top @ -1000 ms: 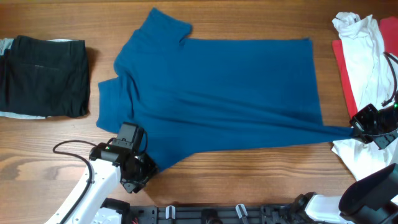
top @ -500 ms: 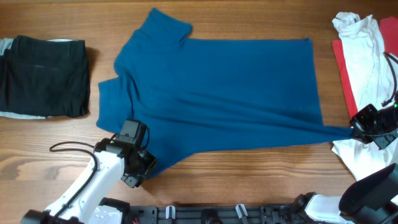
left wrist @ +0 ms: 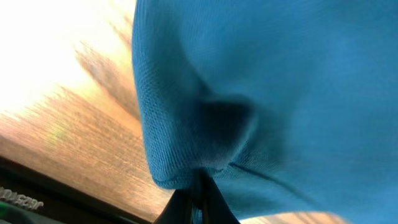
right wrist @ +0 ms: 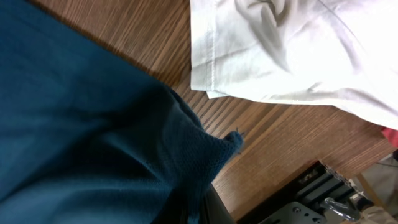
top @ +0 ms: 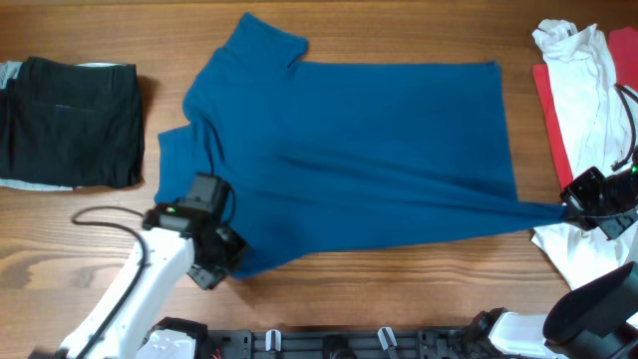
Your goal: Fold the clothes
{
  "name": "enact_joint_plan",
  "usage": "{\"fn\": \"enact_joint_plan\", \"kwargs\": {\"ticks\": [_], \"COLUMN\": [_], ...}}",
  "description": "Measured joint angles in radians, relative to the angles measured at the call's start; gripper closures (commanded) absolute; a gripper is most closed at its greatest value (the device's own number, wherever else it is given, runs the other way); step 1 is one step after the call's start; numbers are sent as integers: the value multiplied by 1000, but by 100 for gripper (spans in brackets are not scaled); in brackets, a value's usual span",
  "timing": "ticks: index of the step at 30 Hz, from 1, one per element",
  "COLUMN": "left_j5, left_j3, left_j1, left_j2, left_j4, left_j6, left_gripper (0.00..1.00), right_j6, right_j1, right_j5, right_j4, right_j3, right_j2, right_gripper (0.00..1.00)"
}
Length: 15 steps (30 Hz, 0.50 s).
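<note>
I need to move the pinched edge in my left gripper outward next, over the sleeve by the folded black garment, and let it go to fold the spread shirt.
A large dark-blue short-sleeved shirt [top: 349, 150] lies spread on the wooden table, collar to the upper left. My left gripper [top: 221, 251] is shut on its near-left edge; the left wrist view shows the fabric [left wrist: 261, 93] pinched between the fingers. My right gripper [top: 573, 207] is shut on the shirt's near-right corner, pulled out to a point; the right wrist view shows that corner [right wrist: 186, 155] in the jaws. A folded black garment [top: 70, 120] lies at the far left on a grey one. White [top: 583, 70] and red [top: 553, 110] clothes lie at the right.
More white cloth [top: 573, 254] lies under and in front of the right gripper, also in the right wrist view [right wrist: 292, 50]. A black cable [top: 105, 217] loops left of the left arm. The table's front rail [top: 349, 344] runs along the near edge.
The left gripper has moved a little up and left with the shirt's edge, drawing the near-left fabric along. The right gripper has not moved.
</note>
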Motion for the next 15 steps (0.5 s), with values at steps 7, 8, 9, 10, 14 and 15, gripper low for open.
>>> {"fn": "enact_joint_plan", "kwargs": {"ticks": [7, 8, 9, 10, 14, 15], "left_j5": [-53, -51, -42, -27, 25, 42], "left_j3": [145, 145, 145, 145, 145, 145], "left_j1": [201, 229, 257, 286, 380, 404], "left_j2": [-160, -172, -184, -195, -234, -245], "left_j4": [-83, -88, -92, -96, -95, -95], "left_j6": [170, 190, 215, 242, 324, 347], "left_gripper": [96, 96, 96, 96, 96, 96], "right_j6": [-7, -7, -8, -8, -11, -11], "right_j1": [0, 0, 0, 0, 0, 0], "right_j5": [0, 0, 0, 0, -3, -4], "right_j4": [-16, -19, -19, -20, -31, -31], "right_j3": [0, 0, 0, 0, 0, 0], "right_j2": [0, 0, 0, 0, 0, 0], "right_gripper": [96, 96, 96, 96, 96, 96]}}
